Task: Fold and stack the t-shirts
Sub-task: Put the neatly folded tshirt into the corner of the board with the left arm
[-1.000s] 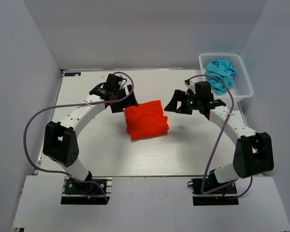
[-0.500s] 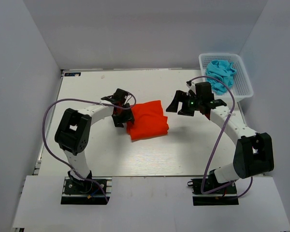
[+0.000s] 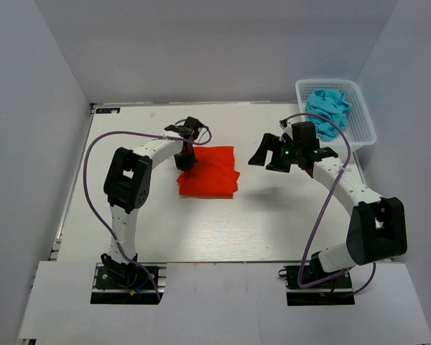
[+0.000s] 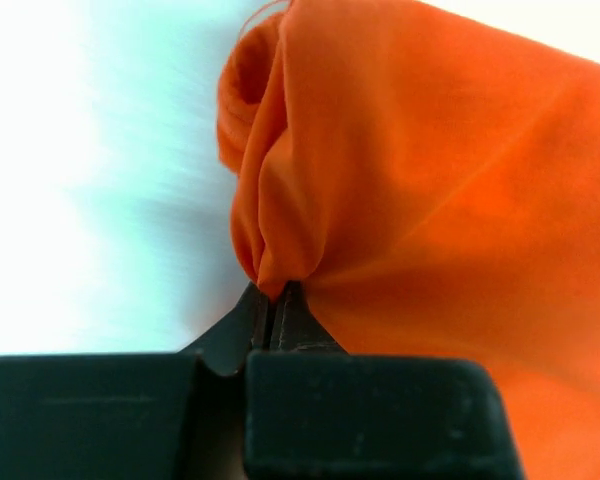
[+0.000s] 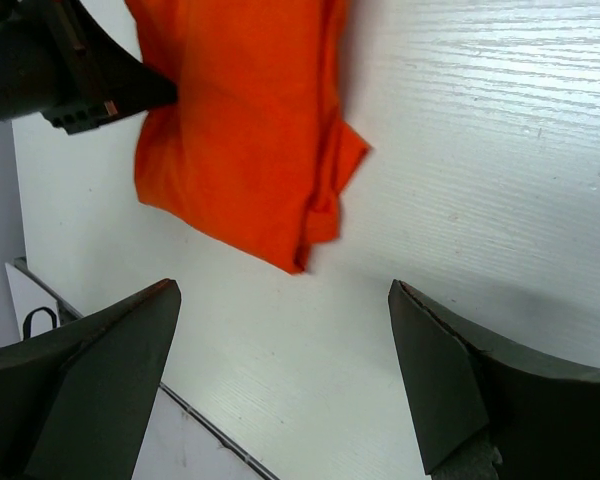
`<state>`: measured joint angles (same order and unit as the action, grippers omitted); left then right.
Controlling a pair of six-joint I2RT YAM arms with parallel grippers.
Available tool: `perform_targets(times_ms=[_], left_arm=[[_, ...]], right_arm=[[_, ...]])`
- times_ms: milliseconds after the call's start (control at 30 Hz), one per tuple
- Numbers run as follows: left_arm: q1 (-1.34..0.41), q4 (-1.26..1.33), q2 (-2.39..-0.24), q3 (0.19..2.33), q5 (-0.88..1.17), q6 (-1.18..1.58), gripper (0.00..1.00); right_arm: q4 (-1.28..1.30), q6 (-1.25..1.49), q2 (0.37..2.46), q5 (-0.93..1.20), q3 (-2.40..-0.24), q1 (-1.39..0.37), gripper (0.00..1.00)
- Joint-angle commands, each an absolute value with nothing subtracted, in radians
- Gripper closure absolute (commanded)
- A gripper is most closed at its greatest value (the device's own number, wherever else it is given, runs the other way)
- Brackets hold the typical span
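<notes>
The table's far corner lies outward and to the left of my left gripper in the top view. My left gripper will go that way next and release the t-shirt.
The orange-red t-shirt (image 3: 210, 172) lies folded into a small pad on the white table, left of centre. My left gripper (image 3: 186, 161) sits at its left edge, shut on a pinch of the cloth; in the left wrist view the closed gripper (image 4: 273, 300) bites a fold of the orange t-shirt (image 4: 430, 200). My right gripper (image 3: 271, 157) hovers to the right of the shirt, open and empty. In its wrist view the right gripper (image 5: 282, 288) is spread wide over bare table, below the orange t-shirt (image 5: 250, 130). The turquoise-blue t-shirt (image 3: 329, 109) lies crumpled in the basket.
A white mesh basket (image 3: 366, 121) stands at the back right corner of the table (image 3: 237, 223). Grey walls close in on the left, back and right. The left gripper's black body (image 5: 60, 70) shows at the top left of the right wrist view.
My left gripper went from open beside the shirt to shut on its left edge. The shirt has shifted a little to the left. The right arm has hardly moved.
</notes>
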<state>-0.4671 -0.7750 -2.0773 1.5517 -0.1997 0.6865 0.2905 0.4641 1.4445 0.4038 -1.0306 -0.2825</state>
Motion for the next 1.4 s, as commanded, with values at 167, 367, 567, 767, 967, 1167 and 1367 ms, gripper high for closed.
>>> perform_targets(times_ms=[167, 367, 567, 767, 967, 1167, 1367], left_arm=[[-0.351, -0.954, -2.103, 1.805, -0.554, 0.415, 1.00], [-0.207, -0.888, -2.112, 1.885, -0.617, 0.214, 1.00], [-0.066, -0.805, -2.218, 2.074, -0.583, 0.062, 1.00], [0.021, -0.747, -2.373, 2.313, -0.533, -0.089, 1.00], [0.084, -0.626, -2.420, 2.362, -0.520, -0.144, 1.00], [0.121, -0.537, -2.468, 2.393, -0.488, -0.176, 1.00], [0.143, -0.546, -2.508, 2.430, -0.440, -0.158, 1.00]], right_arm=[[0.268, 0.471, 1.428, 0.364, -1.035, -0.267, 0.09], [0.297, 0.466, 1.463, 0.360, -1.075, -0.255, 0.09], [0.291, 0.502, 1.512, 0.419, -1.097, -0.247, 0.09], [0.342, 0.477, 1.557, 0.399, -1.187, -0.236, 0.09], [0.353, 0.476, 1.609, 0.437, -1.244, -0.227, 0.09], [0.356, 0.488, 1.658, 0.480, -1.266, -0.225, 0.09], [0.345, 0.495, 1.667, 0.494, -1.264, -0.224, 0.09]])
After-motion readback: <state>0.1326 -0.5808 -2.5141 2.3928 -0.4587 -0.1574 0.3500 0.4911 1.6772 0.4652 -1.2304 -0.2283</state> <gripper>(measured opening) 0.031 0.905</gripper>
